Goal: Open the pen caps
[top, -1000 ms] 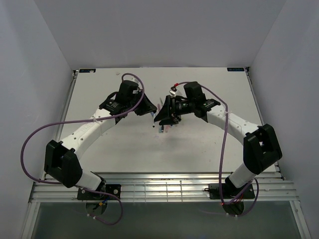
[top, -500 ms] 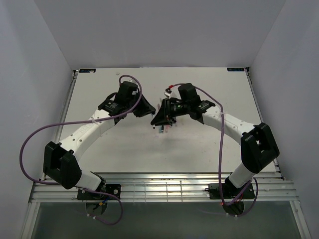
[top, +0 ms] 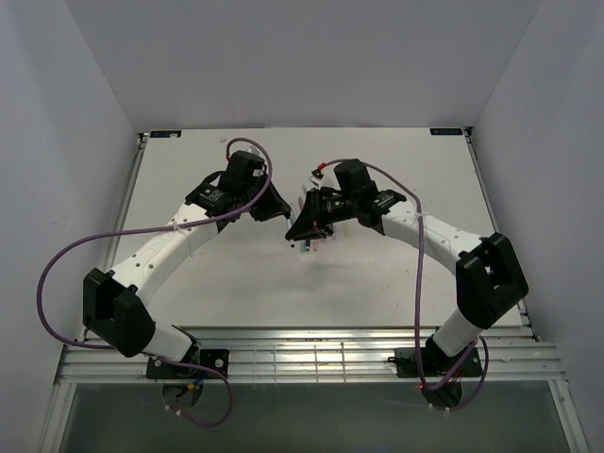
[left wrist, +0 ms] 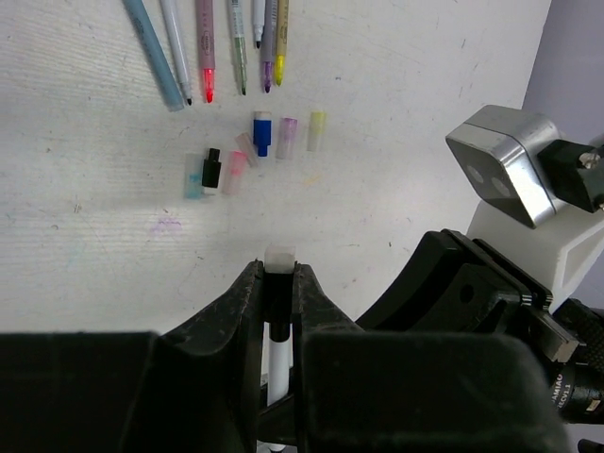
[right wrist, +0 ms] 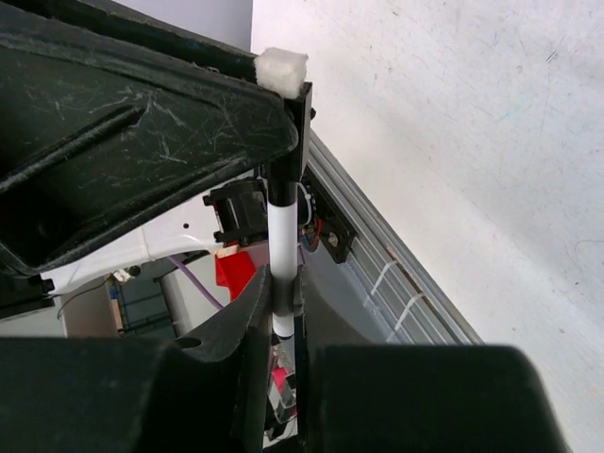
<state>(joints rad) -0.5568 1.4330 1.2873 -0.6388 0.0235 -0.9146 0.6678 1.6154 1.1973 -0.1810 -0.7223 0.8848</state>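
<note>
I should next pull the white pen out of its cap with my right gripper and move the pen down and outward onto the bare tabletop beside the blue pen, because that spot lies below and outward of my right gripper.
A white pen (right wrist: 281,222) is held in the air between both arms. My left gripper (left wrist: 279,274) is shut on its dark pen cap, whose white end (left wrist: 280,257) pokes out past the fingertips. My right gripper (right wrist: 281,283) is shut on the white barrel farther down. In the top view the two grippers meet tip to tip, left gripper (top: 276,211) and right gripper (top: 300,225). On the table lie several uncapped pens (left wrist: 205,47) in a row. Beside them are loose pen caps: blue (left wrist: 261,133), pale yellow (left wrist: 316,130), black (left wrist: 211,170).
The right arm's wrist camera block (left wrist: 514,175) sits close on the right of the left wrist view. The slatted near edge of the table (right wrist: 406,274) shows below the held pen. White table (top: 415,170) spreads on both sides of the arms.
My right gripper has gone from open to shut on the pen barrel and has edged left toward the left gripper. The left gripper has stayed shut on the cap.
</note>
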